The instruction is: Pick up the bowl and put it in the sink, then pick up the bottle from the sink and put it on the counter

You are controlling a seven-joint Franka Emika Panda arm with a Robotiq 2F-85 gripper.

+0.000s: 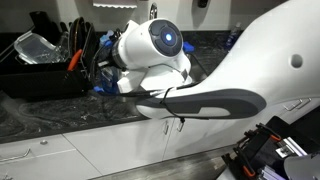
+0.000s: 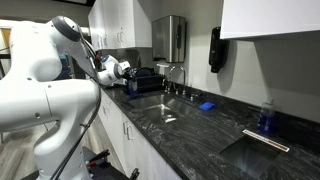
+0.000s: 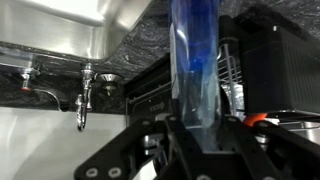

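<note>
My gripper brings the clear plastic bottle down onto the open black counter beside the dish rack next, shifting it away from the sink [image 2: 160, 106].
In the wrist view, which stands upside down, my gripper [image 3: 196, 128] is shut on the clear plastic bottle with the blue liquid [image 3: 194, 60]. The bottle runs lengthwise between the fingers. The stainless-steel sink [image 3: 75, 25] and its chrome faucet [image 3: 83, 95] lie beyond it. In an exterior view my gripper [image 2: 127, 78] hovers over the black marbled counter [image 2: 190, 130], just beside the sink [image 2: 160, 106] on the side towards the dish rack. The white bowl lies in the sink. The arm hides most of the scene in an exterior view [image 1: 220, 90].
A black dish rack [image 1: 40, 70] with a clear plastic container [image 1: 35, 45] stands on the counter [image 1: 50, 112]. A small flat blue object [image 2: 207, 105] lies past the sink. A blue dispenser bottle [image 2: 266, 118] stands farther along. White cabinets [image 2: 125, 125] are below.
</note>
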